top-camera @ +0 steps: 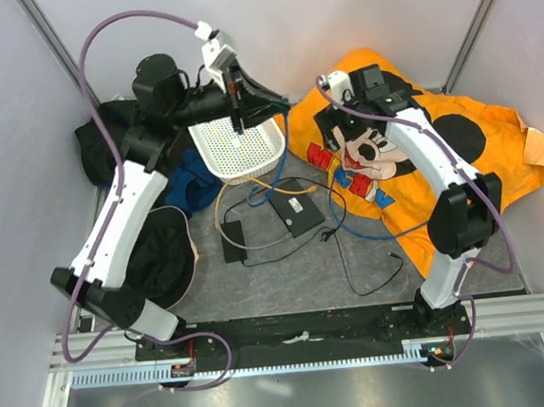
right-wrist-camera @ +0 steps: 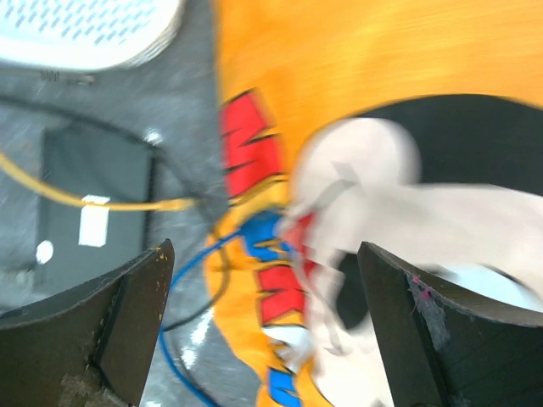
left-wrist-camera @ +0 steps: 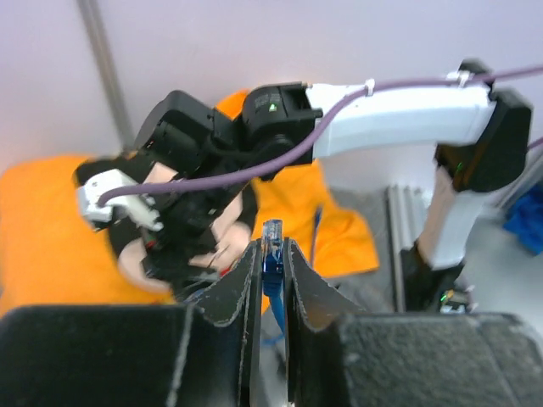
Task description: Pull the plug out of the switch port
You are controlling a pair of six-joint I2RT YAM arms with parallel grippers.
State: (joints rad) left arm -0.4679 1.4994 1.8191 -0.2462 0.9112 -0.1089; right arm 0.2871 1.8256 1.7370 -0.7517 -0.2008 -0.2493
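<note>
The orange shirt's near edge (top-camera: pixel 417 240) (left-wrist-camera: pixel 355 252) is below, so I need to move my left gripper down, back and to the right in the top view next and let go of the plug there.
The switch (top-camera: pixel 301 215) is a flat black box with a white label, lying mid-table; it also shows in the right wrist view (right-wrist-camera: pixel 89 182). A yellow cable (top-camera: pixel 252 188) runs across it, its loose end just past the right side. My left gripper (top-camera: pixel 236 119) is raised above the white basket, clear of the switch. In the left wrist view it (left-wrist-camera: pixel 271 248) is shut on a blue cable's plug (left-wrist-camera: pixel 272 236), whose clear tip sticks out past the fingertips. The blue cable (top-camera: pixel 279 165) hangs down toward the table. My right gripper (top-camera: pixel 345 111) hovers over the orange shirt, jaws wide open and empty (right-wrist-camera: pixel 261 254).
A white perforated basket (top-camera: pixel 239 149) lies behind the switch. A small black power brick (top-camera: pixel 232 240) lies left of it with thin black wires. An orange cartoon shirt (top-camera: pixel 459 163) covers the right side. Dark clothes (top-camera: pixel 162 256) lie at the left.
</note>
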